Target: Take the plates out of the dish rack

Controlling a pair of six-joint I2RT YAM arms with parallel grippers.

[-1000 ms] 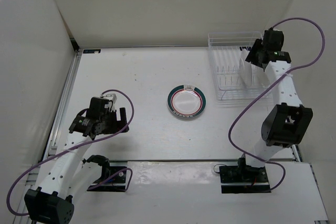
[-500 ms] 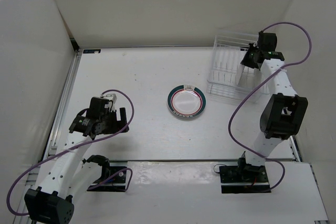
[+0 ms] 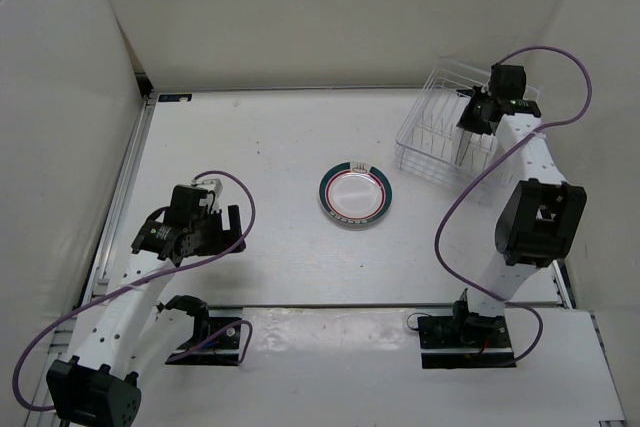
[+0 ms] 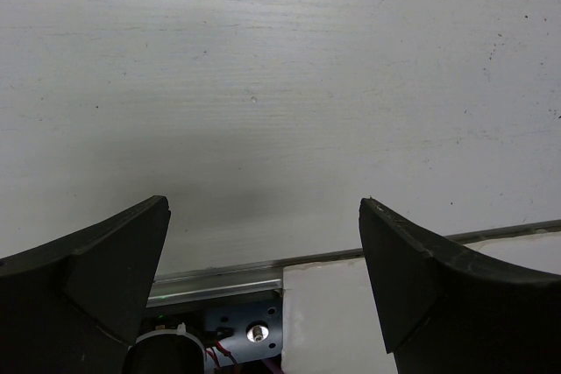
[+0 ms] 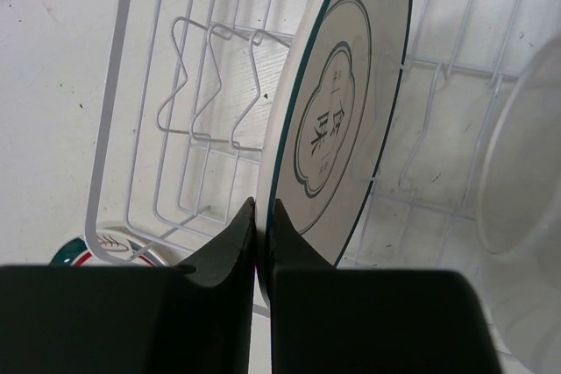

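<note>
Next, my right gripper lifts from the rack (image 3: pixel 425 142), crosses to its left in the top view and lowers to bare tabletop past the flat plate to release.
A white plate with a green rim and red ring (image 3: pixel 356 194) lies flat at the table's middle. The white wire dish rack (image 3: pixel 425 142) sits skewed at the back right. In it a second plate (image 5: pixel 351 111), thin dark rim with a central drawing, stands on edge between the tines. My right gripper (image 5: pixel 266 203) is shut on that plate's upper rim, one finger on each face; from above the right gripper (image 3: pixel 478 112) hangs over the rack. My left gripper (image 4: pixel 263 216) is open and empty above bare table at the near left (image 3: pixel 236 230).
A pale, translucent rounded dish (image 5: pixel 526 155) stands beside the held plate inside the rack. The rack's wire wall (image 5: pixel 123 102) lies left of the fingers, with the flat plate's rim (image 5: pixel 96 247) beyond it. White walls enclose the table, and my left arm's base mount (image 4: pixel 254 330) is near.
My right gripper has moved down and shut on the standing plate's rim. The rack has swung round with it, from square to skewed. The left arm has not moved.
</note>
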